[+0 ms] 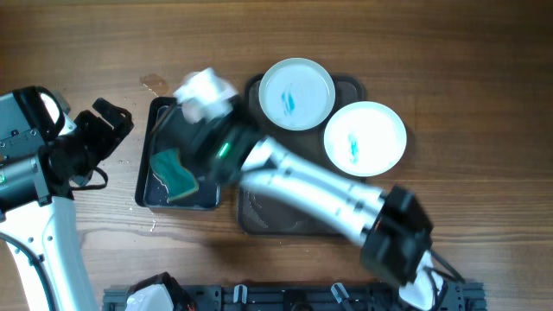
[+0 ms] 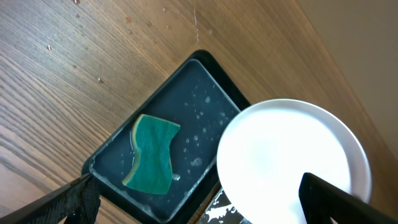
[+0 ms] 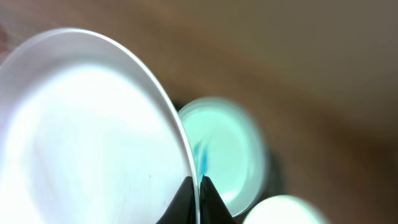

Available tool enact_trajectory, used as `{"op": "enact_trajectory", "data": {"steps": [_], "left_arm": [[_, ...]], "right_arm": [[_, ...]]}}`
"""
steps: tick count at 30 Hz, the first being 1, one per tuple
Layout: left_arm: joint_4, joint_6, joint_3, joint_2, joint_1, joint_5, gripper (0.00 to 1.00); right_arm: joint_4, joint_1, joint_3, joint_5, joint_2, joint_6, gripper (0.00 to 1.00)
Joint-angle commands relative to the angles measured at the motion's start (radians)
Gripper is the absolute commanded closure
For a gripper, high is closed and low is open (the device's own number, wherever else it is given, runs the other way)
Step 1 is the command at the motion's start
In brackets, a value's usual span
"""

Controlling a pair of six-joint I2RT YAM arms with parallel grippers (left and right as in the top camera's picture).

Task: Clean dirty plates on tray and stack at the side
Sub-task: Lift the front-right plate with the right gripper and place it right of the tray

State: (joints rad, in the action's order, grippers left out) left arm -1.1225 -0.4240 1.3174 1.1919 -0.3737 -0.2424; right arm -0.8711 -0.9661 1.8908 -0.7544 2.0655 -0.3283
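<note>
My right gripper will swing past the smeared plates and down, releasing the plain white plate's rim, since clear wood lies below the gripper and to its right in the overhead view.
My right gripper is shut on the rim of a plain white plate, holding it tilted above the far end of a small black tray. In the right wrist view its fingertips pinch that plate's edge. Two more plates, each with a teal smear, lie on the far part of the dark brown tray: one at the back, one to the right. My left gripper hangs open to the left of the black tray, holding nothing. In its wrist view the held plate shows over the tray's corner.
The small black tray holds soapy water and a green sponge, also seen as the sponge from the left wrist. Water drops dot the wood near it. A dark rack runs along the front edge.
</note>
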Motion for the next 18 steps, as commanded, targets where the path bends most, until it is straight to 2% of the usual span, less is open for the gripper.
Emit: {"op": "enact_trajectory", "data": {"steps": [1, 3, 6, 10, 14, 16, 18], "left_arm": [[-0.001, -0.002, 0.017, -0.006, -0.004, -0.019, 0.0], [-0.001, -0.002, 0.017, -0.006, -0.004, -0.019, 0.0], [-0.001, -0.002, 0.017, -0.006, -0.004, -0.019, 0.0], [-0.001, -0.002, 0.017, -0.006, -0.004, -0.019, 0.0], [-0.001, -0.002, 0.017, -0.006, -0.004, -0.019, 0.0], [-0.001, -0.002, 0.017, -0.006, -0.004, -0.019, 0.0], [-0.001, -0.002, 0.017, -0.006, -0.004, -0.019, 0.0]], "right_arm": [[-0.019, 0.285, 0.021, 0.934, -0.072, -0.09, 0.96], [-0.018, 0.426, 0.021, 1.176, -0.106, -0.062, 0.96], [-0.036, 0.602, 0.02, 1.272, -0.196, -0.042, 0.96], [-0.137, 0.846, 0.02, 1.233, -0.352, -0.038, 0.96], [-0.358, 1.172, 0.0, 1.011, -0.409, -0.023, 0.96], [-0.378, 1.297, -0.068, 0.993, -0.403, -0.011, 0.96], [-0.345, 1.432, -0.222, 0.988, -0.403, -0.012, 0.96]]}}
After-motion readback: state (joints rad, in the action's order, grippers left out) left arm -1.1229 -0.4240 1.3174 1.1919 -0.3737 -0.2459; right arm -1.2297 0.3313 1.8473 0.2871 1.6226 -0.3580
